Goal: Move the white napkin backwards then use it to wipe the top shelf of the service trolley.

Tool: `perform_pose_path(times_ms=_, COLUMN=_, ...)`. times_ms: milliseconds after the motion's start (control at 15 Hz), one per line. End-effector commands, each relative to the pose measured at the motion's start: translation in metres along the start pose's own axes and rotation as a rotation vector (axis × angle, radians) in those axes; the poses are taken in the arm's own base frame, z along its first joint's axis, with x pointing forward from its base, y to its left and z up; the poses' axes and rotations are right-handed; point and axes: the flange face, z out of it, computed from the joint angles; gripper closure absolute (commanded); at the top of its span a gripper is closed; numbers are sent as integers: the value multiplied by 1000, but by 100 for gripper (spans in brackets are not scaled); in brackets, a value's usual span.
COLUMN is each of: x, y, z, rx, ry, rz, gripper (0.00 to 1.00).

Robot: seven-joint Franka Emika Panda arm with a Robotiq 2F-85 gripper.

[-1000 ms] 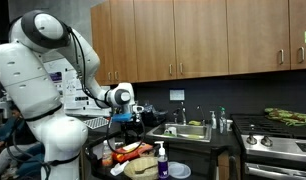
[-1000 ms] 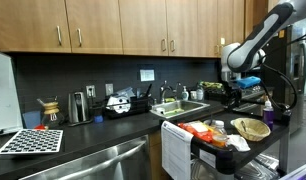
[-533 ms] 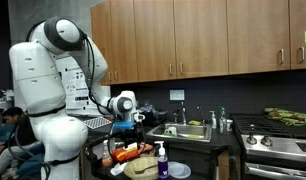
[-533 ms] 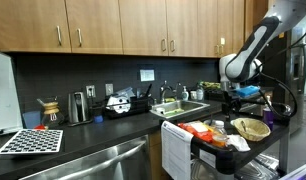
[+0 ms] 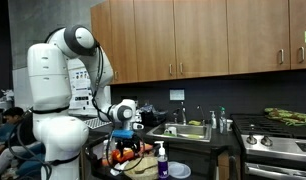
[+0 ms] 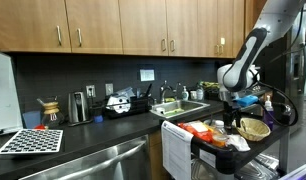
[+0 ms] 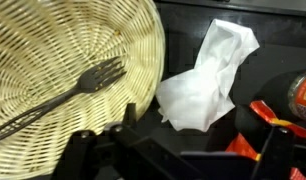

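Observation:
My gripper is next going to move away from the basket (image 7: 63, 70), and then it will go down to close on the white napkin's nearer end (image 7: 192, 102).
In the wrist view the white napkin (image 7: 208, 80) lies crumpled on the dark top shelf of the service trolley (image 7: 188, 25), right beside a woven straw basket (image 7: 63, 70). My gripper (image 7: 178, 152) hovers just above the shelf on the near side of the napkin. It is open, its dark fingers (image 7: 78, 155) spread wide with nothing between them. In both exterior views the gripper (image 5: 126, 137) (image 6: 233, 116) points down over the cluttered trolley (image 6: 208, 146). The napkin shows there as a white crumpled patch on the shelf beside the basket.
A black fork (image 7: 78, 85) lies in the basket. Orange-red items (image 7: 268, 120) crowd the shelf beside the napkin. A soap bottle (image 5: 161, 160) stands at the trolley's edge and a printed white paper sheet (image 6: 176, 150) hangs from it. The counter with sink (image 6: 183, 107) runs behind.
The arm has folded and the gripper has come down toward the trolley top. The jaws have stayed open.

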Motion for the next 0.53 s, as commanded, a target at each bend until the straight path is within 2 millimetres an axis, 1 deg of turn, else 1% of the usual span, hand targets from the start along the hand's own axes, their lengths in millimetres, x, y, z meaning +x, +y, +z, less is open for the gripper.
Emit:
perform_pose_path(times_ms=0, x=2, y=-14, z=14, rx=30, ry=-18, rz=-54, gripper=0)
perform_pose_path(times_ms=267, x=2, y=-26, z=22, rx=20, ry=-35, rz=-98, gripper=0)
perform_pose_path(times_ms=467, x=3, y=-28, z=20, rx=20, ry=-33, rz=-107, gripper=0)
